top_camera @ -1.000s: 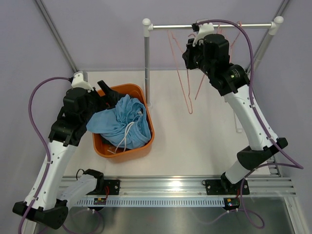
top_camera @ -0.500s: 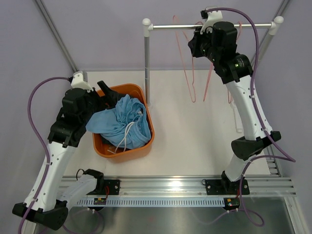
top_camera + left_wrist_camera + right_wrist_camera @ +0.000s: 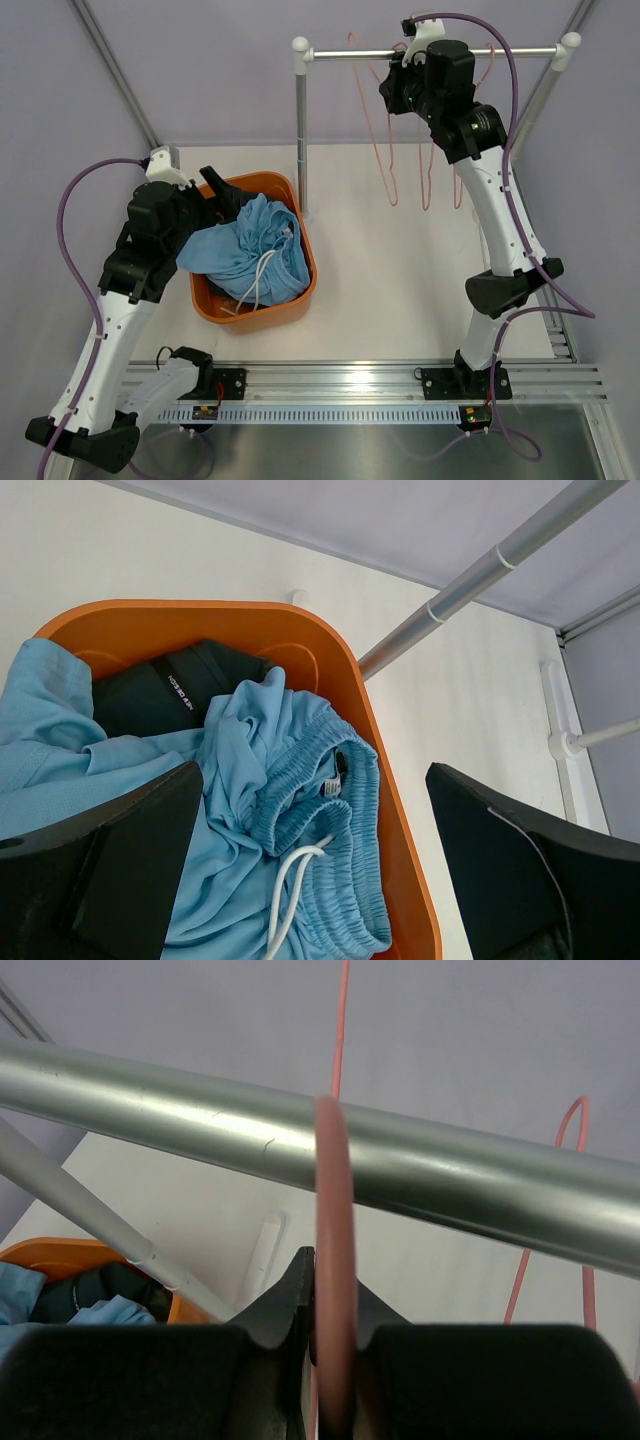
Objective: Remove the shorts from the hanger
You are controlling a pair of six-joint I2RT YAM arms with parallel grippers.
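Note:
The right gripper eases down next until the bend of the hanger's hook sits on the metal bar, then releases the hook, since it already crosses over that bar.
The light blue shorts [image 3: 250,255] with a white drawstring lie heaped in the orange basket [image 3: 205,305]. In the left wrist view a dark pair [image 3: 160,695] shows under the blue shorts [image 3: 260,810]. My left gripper [image 3: 225,195] hovers open over the basket's far left side, with nothing between its fingers [image 3: 150,830]. My right gripper [image 3: 408,75] is up at the metal rail [image 3: 520,51], shut on the hook of a bare pink hanger [image 3: 428,170]. In the right wrist view the hook [image 3: 333,1210] crosses the rail [image 3: 200,1110] above the gripper [image 3: 330,1260].
Other bare pink hangers [image 3: 375,130] hang from the rail beside the held one. The rack's upright post [image 3: 301,130] stands just to the right of the basket. A white fitting [image 3: 490,262] lies on the table at the right, under the right arm.
My right gripper has carried the pink hanger up and then slightly left along the rail. The hanger still hangs about as slanted as before. The left arm and the basket have stayed put.

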